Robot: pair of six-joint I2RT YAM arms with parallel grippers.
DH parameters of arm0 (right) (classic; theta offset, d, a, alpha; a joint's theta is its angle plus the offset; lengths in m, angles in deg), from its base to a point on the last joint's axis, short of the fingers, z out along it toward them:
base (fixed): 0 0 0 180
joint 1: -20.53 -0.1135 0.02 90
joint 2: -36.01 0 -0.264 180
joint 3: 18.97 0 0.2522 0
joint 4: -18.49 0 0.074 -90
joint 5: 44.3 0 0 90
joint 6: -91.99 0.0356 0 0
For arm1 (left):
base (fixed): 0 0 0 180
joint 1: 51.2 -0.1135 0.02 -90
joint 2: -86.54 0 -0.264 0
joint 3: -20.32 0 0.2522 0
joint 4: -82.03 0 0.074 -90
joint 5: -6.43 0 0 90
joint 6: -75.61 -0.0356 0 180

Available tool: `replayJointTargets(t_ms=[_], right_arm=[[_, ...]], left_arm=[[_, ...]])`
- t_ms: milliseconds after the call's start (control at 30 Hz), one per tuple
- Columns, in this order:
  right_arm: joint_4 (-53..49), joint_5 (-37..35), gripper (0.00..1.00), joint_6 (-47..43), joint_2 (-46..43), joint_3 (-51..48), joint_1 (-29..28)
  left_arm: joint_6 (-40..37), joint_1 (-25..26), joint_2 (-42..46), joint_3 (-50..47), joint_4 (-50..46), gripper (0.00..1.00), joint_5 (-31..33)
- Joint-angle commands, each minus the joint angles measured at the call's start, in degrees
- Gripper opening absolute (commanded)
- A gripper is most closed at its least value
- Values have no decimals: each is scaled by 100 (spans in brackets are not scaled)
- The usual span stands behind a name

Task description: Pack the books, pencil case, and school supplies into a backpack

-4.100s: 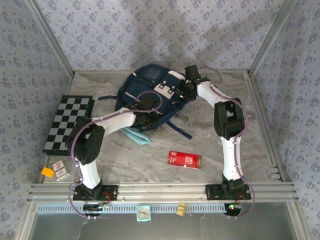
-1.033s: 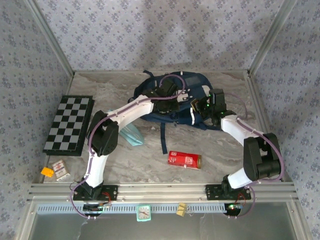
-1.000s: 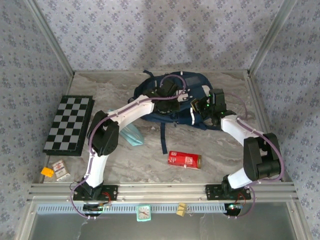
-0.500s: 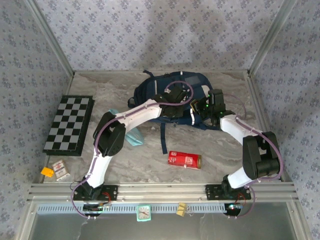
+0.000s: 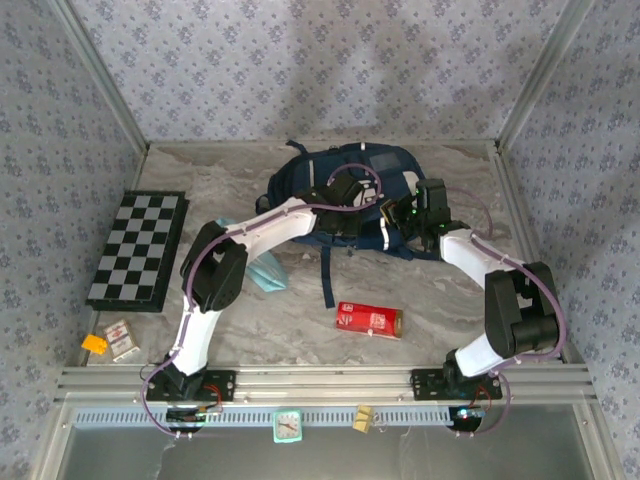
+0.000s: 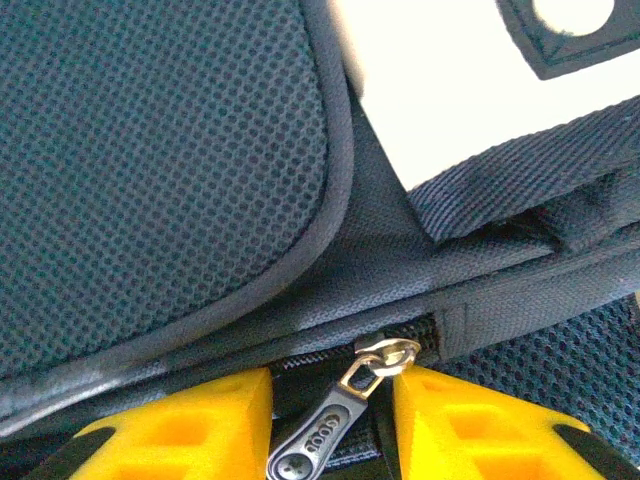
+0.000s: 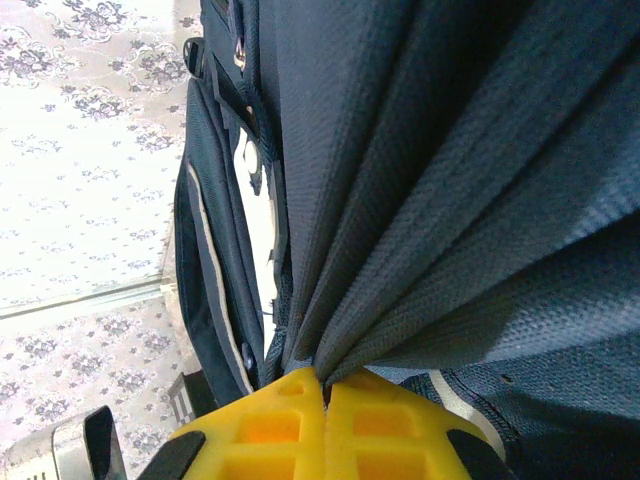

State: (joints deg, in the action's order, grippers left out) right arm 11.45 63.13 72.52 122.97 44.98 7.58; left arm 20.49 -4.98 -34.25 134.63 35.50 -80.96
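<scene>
My right gripper is holding the gathered folds, and that end of the backpack (image 5: 375, 170) is bunched up. It will next carry the folds outward toward the table's back edge and open to let them go.
The navy backpack (image 5: 375, 170) lies at the back of the table, its white stripe (image 5: 388, 232) facing the near side. My left gripper (image 5: 350, 222) is pressed against its near side. In the left wrist view this gripper (image 6: 330, 395) stands open, and a grey zip pull (image 6: 325, 432) hangs from its slider (image 6: 390, 352) between the yellow fingers (image 6: 180, 425), touching neither. My right gripper (image 7: 323, 385) is shut on gathered folds of backpack fabric (image 7: 430, 200) at the bag's right end (image 5: 405, 220). The pale teal pencil case (image 5: 264, 273) and the red box (image 5: 368, 319) lie on the table. The books are out of view.
A chessboard (image 5: 135, 248) lies at the left. Small cards (image 5: 122, 340) and an orange piece (image 5: 95, 343) sit at the near left corner. A dark strap (image 5: 328, 275) trails from the backpack towards the red box. A small clock (image 5: 288, 425) rests on the front rail.
Since the earliest frame the backpack has been turned and shifted right. Over the last second my left gripper shifted slightly at the bag's near side. The right gripper stayed put.
</scene>
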Motion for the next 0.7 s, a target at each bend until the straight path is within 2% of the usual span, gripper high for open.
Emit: replayJointTargets(t_ms=[0, 267, 567, 667], right_arm=[[322, 81, 0, -104, 36, 281, -28], [217, 103, 0, -219, 55, 345, 29], [-24, 246, 0, -412, 23, 396, 263], [-179, 291, 0, -533, 19, 496, 435]], left_arm=[[-484, -106, -249, 381, -86, 34, -46], [-1329, -141, -214, 353, 17, 25, -200], [-1750, -382, 236, -178, -58, 7, 468], [-1983, -451, 402, -441, -137, 3, 478]])
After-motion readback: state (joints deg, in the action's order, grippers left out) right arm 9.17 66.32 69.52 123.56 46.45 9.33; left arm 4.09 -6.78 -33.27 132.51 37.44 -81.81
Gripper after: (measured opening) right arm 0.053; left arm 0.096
